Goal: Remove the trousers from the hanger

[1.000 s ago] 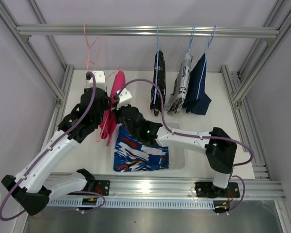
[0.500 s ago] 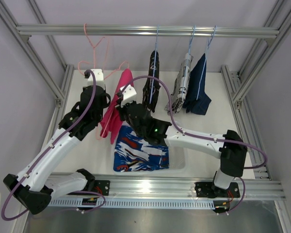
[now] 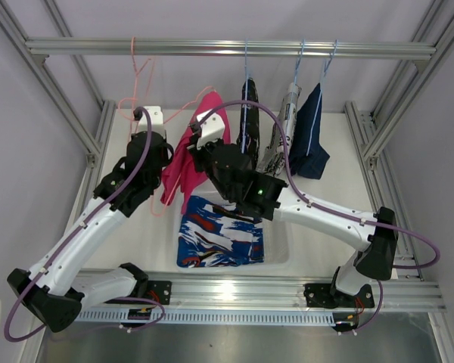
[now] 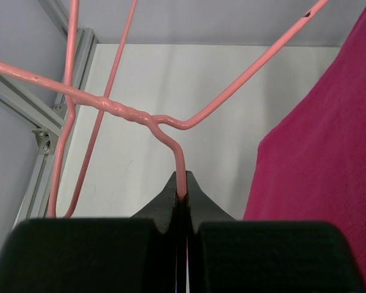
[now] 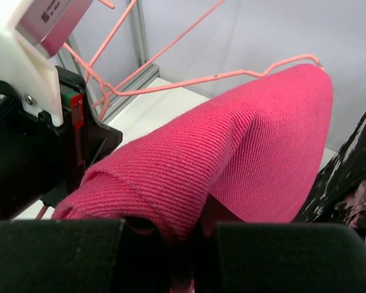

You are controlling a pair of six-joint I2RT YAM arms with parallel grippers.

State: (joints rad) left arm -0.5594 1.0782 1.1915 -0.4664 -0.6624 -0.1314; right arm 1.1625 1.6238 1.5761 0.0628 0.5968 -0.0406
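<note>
I should pull my right gripper away, then move it back and down and let go of the fold over the blue, red and white trousers, because pink cloth still hangs over the hanger's lower bar.
The pink trousers hang draped over one arm of the pink wire hanger, which my left gripper holds. My left gripper is shut on the hanger's wire, the trousers to its right. My right gripper is shut on a fold of the pink trousers, lifting them up and right. The blue, red and white trousers lie folded in the white basket. The black patterned, white printed and dark blue denim trousers hang on blue hangers.
An aluminium frame surrounds the white table, with the horizontal hanging rail across the top. A shallow clear tray lies under the right arm. The left wrist body sits close beside the pink cloth.
My right gripper has moved up and to the right, pulling the pink trousers along the hanger arm. The hanger has tilted. My left gripper has kept its hold on the wire and risen slightly.
</note>
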